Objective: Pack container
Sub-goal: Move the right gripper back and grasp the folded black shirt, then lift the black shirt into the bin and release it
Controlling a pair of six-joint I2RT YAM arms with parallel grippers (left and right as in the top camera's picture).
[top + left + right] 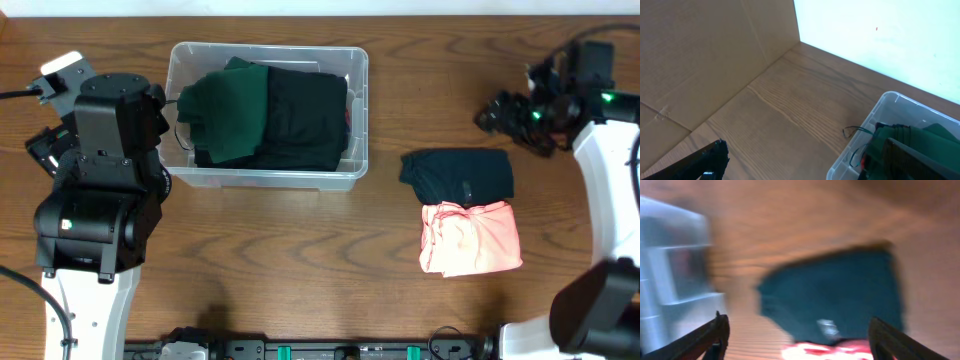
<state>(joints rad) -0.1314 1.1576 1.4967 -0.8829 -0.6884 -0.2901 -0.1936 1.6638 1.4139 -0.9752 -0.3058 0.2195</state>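
Observation:
The dark folded garment's loose edge farthest from the container lies below and back, so my right gripper should lower and draw back onto it next.
The clear plastic container stands at the back left of the table. It holds a folded green garment and a black garment. A dark folded garment and a pink one lie on the table to its right. My left gripper is open and empty beside the container's left wall; in the left wrist view the container corner and green garment show. My right gripper is open and empty above the dark garment; the right wrist view is blurred.
A cardboard wall and a white wall border the table's back left corner. The container shows at the left of the right wrist view, with the pink garment at the bottom edge. A thin cord hangs over the container's rim.

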